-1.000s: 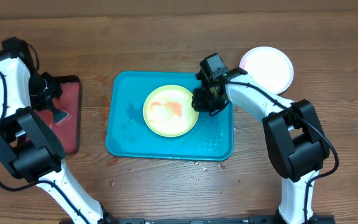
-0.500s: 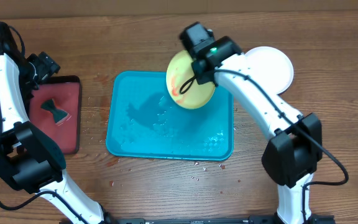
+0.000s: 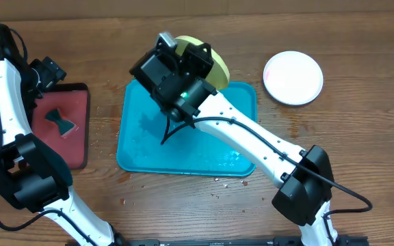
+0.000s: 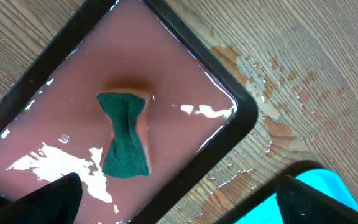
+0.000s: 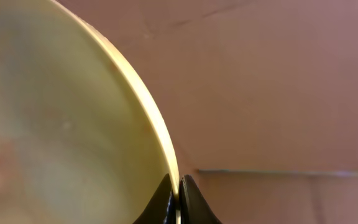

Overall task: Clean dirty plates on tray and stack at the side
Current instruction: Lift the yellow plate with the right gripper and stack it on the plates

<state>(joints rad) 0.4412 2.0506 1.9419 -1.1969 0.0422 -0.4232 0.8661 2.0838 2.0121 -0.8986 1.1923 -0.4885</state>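
Note:
My right gripper should next swing to its right in the overhead view, over the white-rimmed plate (image 3: pixel 293 77) below, then level, lower and release the upright plate.
My right gripper (image 5: pixel 178 202) is shut on the rim of the yellow-green plate (image 5: pixel 61 124), which it holds on edge. From overhead that plate (image 3: pixel 215 67) hangs high over the back edge of the turquoise tray (image 3: pixel 183 147), half hidden by the raised right arm. A white-rimmed plate (image 3: pixel 293 77) lies on the table to the right of the tray. My left gripper (image 4: pixel 179 210) is open with nothing between its fingers. It hovers over the far corner of a black-rimmed tray (image 4: pixel 225 93).
A green sponge (image 4: pixel 124 134), pinched in the middle, lies in the pink liquid of the black-rimmed tray (image 3: pixel 81 87) at the left. Water drops wet the wood between the two trays and in front of the turquoise one. The turquoise tray's floor is wet.
My right arm lifted the yellow-green plate off the tray and carried it up and toward the back. My left gripper opened, left the sponge in the pink tray and rose away from it.

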